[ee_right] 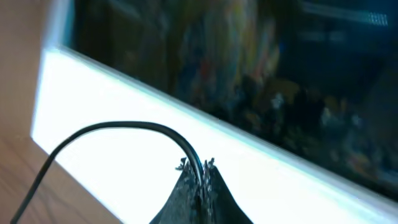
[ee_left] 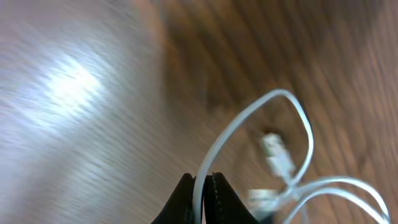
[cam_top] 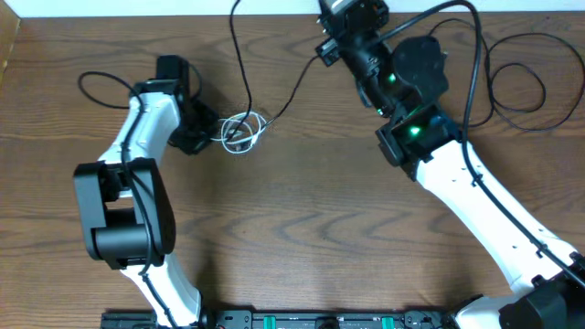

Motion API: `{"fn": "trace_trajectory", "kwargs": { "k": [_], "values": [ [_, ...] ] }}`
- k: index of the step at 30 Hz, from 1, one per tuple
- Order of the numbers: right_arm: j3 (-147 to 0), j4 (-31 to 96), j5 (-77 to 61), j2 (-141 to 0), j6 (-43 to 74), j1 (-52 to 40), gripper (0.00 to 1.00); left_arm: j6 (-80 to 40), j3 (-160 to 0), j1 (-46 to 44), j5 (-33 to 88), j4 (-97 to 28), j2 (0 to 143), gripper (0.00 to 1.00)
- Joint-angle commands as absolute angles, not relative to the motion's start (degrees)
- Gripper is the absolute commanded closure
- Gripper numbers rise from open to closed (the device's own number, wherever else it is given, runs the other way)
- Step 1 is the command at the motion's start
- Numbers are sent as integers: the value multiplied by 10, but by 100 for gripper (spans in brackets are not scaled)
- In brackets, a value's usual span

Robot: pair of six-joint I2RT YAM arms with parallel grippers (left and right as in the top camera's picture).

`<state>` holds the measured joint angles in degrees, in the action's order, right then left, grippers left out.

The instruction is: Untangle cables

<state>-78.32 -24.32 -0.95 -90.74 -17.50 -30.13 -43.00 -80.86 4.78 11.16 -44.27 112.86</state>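
I should next pull my right gripper away from the white coil, as the black cable [cam_top: 245,68] runs into it, then lower it over the black loops on the table and let go.
A short white cable [cam_top: 243,133] lies coiled on the wooden table, its loops and plug [ee_left: 278,155] blurred in the left wrist view. My left gripper [ee_left: 200,182] is shut on one strand of it, just left of the coil [cam_top: 212,128]. A long black cable [cam_top: 245,68] runs from the coil up toward the table's far edge and across to my right gripper [cam_top: 325,47]. The right gripper [ee_right: 199,167] is shut on that black cable [ee_right: 112,130], held up near the far edge.
A loose black cable lies looped on the table at the back right [cam_top: 516,78], and a thicker black robot wire loops behind the left arm [cam_top: 101,87]. A white band [ee_right: 124,99] borders the table's far edge. A black rail [cam_top: 302,320] runs along the front.
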Motion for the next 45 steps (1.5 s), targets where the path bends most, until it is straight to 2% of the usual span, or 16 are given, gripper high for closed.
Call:
{"fn": "trace_trajectory", "kwargs": {
  "k": [1,4,11,19,21,25,31,41,45],
  "values": [
    [-790,-197,79,-898,-167,-283,99,-420,-806,72,76,-453,1136,90],
    [-790,-102,125,-898,-167,-264,99,-421,-806,90,76,-465,1136,90],
    [-790,132,125,-903,-167,-211,99,-452,-806,122,28,-485,1136,90],
    [-790,251,114,-936,-99,-172,99,-489,-806,170,-16,-517,1136,89],
    [-790,264,94,-949,-96,-170,99,-511,-806,191,-18,-529,1136,83],
    [-790,267,1,-977,-77,-170,99,-530,-803,216,6,-540,1136,83],
    [-790,232,-178,-1027,-43,-173,99,-530,-795,203,26,-524,1136,83],
    [-792,87,-156,-943,-23,-166,99,-526,-794,169,25,-511,1136,83],
    [-792,4,-36,-884,-52,-164,99,-526,-794,165,25,-509,1136,83]
  ]
}}
